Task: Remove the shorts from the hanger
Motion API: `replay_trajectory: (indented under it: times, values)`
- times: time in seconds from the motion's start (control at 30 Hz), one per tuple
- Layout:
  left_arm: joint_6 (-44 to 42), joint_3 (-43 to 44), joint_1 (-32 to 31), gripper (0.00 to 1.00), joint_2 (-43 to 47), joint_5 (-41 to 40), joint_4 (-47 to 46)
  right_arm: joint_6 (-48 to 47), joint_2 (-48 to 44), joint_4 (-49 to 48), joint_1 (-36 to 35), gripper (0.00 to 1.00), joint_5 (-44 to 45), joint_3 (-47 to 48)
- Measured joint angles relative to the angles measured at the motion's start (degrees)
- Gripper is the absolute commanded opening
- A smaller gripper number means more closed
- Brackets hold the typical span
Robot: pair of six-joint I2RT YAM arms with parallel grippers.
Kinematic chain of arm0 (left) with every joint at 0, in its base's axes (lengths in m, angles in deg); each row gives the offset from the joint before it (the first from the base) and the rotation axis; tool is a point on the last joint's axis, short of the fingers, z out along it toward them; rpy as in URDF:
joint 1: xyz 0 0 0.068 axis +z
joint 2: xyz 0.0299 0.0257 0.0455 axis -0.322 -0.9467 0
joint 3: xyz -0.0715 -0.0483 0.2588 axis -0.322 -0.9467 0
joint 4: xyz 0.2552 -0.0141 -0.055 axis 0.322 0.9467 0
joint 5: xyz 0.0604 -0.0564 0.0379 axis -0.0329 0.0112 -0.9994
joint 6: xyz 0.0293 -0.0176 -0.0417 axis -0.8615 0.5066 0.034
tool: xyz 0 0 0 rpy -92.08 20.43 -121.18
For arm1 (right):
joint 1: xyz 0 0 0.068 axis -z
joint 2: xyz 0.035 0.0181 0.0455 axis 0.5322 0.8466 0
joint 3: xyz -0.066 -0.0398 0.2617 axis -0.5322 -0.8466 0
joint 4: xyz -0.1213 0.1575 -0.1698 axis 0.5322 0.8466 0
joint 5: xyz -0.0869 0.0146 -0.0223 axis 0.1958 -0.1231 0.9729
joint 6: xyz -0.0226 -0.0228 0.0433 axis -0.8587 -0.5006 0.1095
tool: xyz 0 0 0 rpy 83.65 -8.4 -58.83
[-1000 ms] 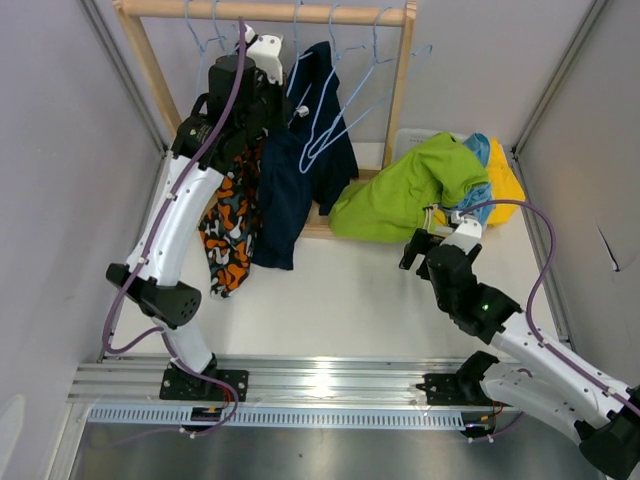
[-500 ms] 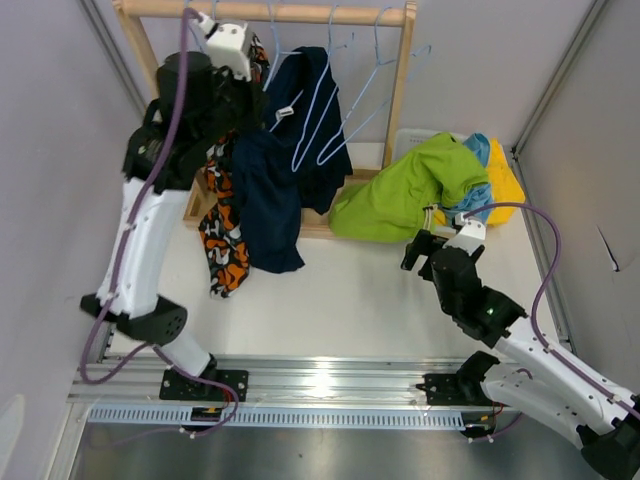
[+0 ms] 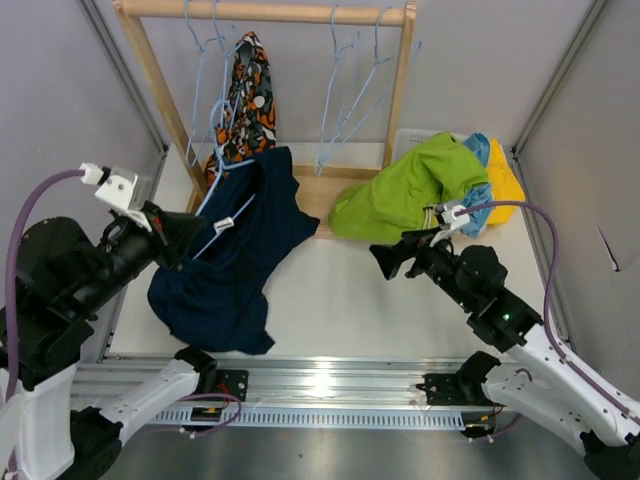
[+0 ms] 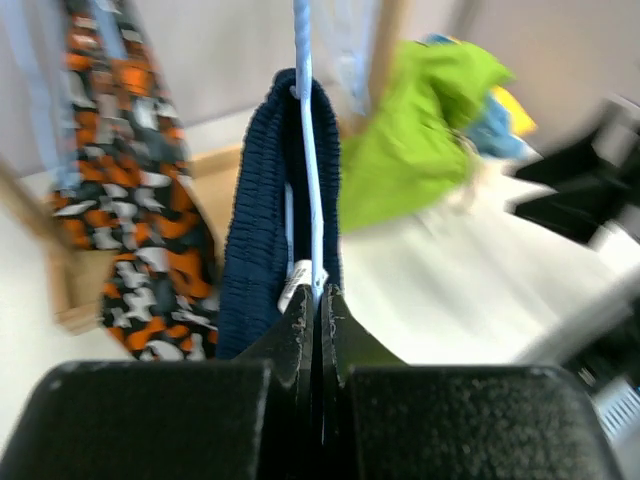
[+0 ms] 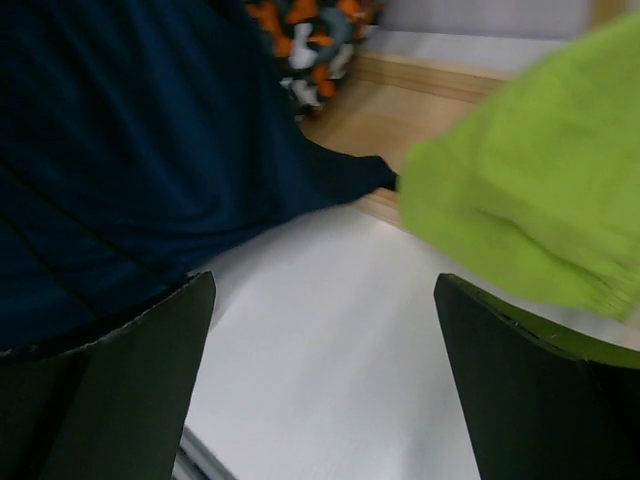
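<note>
I need to move my right gripper left in the top view onto the navy shorts' upper end (image 3: 274,164), as my left gripper pinches the hanger's other end.
My left gripper (image 3: 188,236) is shut on a light blue wire hanger (image 3: 232,196) that carries the navy shorts (image 3: 228,262). It holds them off the rack, high over the table at the near left. In the left wrist view the jaws (image 4: 320,300) pinch the hanger wire (image 4: 303,120), and the navy waistband (image 4: 262,210) drapes over it. The orange-black-white patterned shorts (image 3: 246,98) still hang on the rack. The lime green (image 3: 400,192), light blue (image 3: 481,158) and yellow (image 3: 507,184) shorts lie piled at the right. My right gripper (image 3: 386,262) is open and empty beside the navy shorts (image 5: 120,150).
The wooden rack (image 3: 401,90) stands at the back with several empty blue hangers (image 3: 345,95) on its bar. Its wooden base (image 5: 400,115) runs along the back. Grey walls close in on both sides. A metal rail (image 3: 320,385) runs along the near edge.
My left arm has swung back from the rack to the near left, taking the hanger and navy shorts off the bar. My right gripper has turned left toward the navy shorts.
</note>
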Motion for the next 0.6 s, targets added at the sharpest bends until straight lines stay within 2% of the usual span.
replay_trajectory:
  times: [0.13, 0.23, 0.6]
  values:
    - [0.5, -1.3, -2.3, 0.00, 2.3, 5.6, 1.4, -1.4, 6.8, -4.4, -0.6, 1.00, -10.4, 3.5]
    - [1.2, -1.7, -2.7, 0.00, 3.0, 10.8, 1.4, -2.5, 11.9, -7.3, -2.4, 0.99, -14.2, 5.1]
    - [5.1, -0.5, -3.7, 0.00, 3.8, 23.0, -1.6, -5.2, 18.9, -14.4, -4.1, 0.99, -15.5, 9.3]
